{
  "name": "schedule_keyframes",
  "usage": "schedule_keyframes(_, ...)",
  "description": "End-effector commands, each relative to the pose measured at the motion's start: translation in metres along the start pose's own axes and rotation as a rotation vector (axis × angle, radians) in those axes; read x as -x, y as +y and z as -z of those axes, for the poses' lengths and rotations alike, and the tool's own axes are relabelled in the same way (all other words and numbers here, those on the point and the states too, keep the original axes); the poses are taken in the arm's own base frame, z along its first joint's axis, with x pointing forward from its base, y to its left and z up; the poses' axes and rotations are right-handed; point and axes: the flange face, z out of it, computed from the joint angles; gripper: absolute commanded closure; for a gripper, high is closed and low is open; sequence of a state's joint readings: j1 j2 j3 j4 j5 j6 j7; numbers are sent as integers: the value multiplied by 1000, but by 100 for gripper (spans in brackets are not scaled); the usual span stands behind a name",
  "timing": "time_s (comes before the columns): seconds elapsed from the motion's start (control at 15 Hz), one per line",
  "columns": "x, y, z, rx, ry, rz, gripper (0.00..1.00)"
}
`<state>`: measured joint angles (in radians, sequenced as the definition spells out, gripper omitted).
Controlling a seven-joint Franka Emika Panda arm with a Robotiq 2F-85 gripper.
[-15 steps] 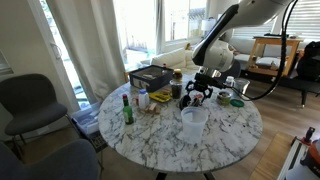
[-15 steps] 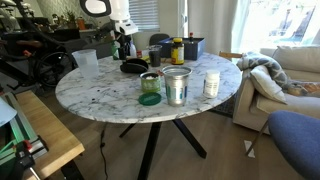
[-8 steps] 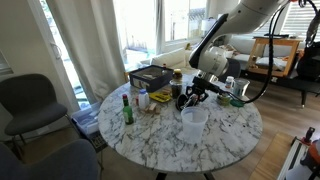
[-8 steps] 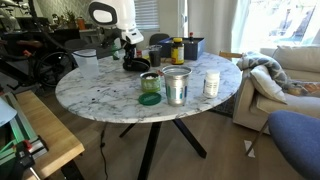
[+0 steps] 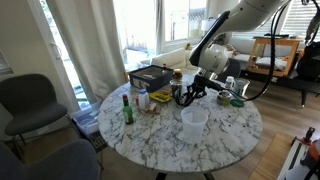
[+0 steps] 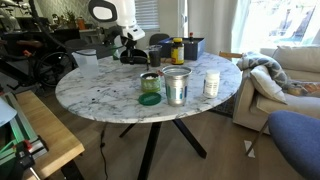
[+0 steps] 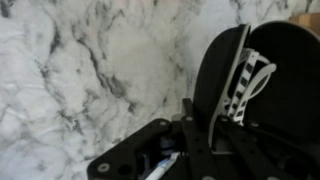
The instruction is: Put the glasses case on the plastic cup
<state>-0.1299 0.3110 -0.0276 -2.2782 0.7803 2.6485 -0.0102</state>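
Note:
The cup stands upright beside my gripper, so next I need to raise the case, carry it over the plastic cup's open rim (image 5: 195, 112), lower it and release it.
The glasses case (image 6: 133, 63) is a black oblong case lying on the marble table at its far side; in an exterior view the glasses case (image 5: 197, 99) lies just beyond the plastic cup (image 5: 193, 122). My gripper (image 5: 188, 95) is down on the case. In the wrist view the gripper (image 7: 200, 118) is shut on the thin edge of the glasses case (image 7: 215, 65), beside a zebra-striped patch. The plastic cup (image 6: 87, 58), whitish and translucent, stands upright and apart from the case. In that same view the gripper (image 6: 133, 48) reaches down from above.
A green bottle (image 5: 127, 108) and a dark rectangular box (image 5: 150, 76) stand on the table (image 6: 100, 95). Nearer the front edge are a metal can (image 6: 176, 86), a small jar (image 6: 150, 82), a green lid (image 6: 149, 99) and a white pill bottle (image 6: 211, 83).
The gripper has come down onto the glasses case and its jaws have closed from wide open onto the case's edge.

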Motion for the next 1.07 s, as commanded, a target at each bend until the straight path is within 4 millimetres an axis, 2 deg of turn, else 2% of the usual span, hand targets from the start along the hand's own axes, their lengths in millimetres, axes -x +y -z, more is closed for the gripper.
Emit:
schedule_keyframes(0.0,17,14,56,31,61,153,97)
schedule_keyframes(0.2,19,32,104,95,176,265,97)
schedule_keyframes(0.27,25,40,122,99,228,294,97)
schedule_keyframes(0.4,41,52,144,82,297,303,97)
schedule_keyframes(0.53,77,63,149,47,244,264,97)
schedule_keyframes(0.67,104,77,152,32,197,268,97)
schedule_keyframes(0.73,69,61,143,57,229,267,97)
schedule_keyframes(0.8,78,65,145,52,223,268,89)
schedule_keyframes(1.0,75,63,149,45,234,268,89)
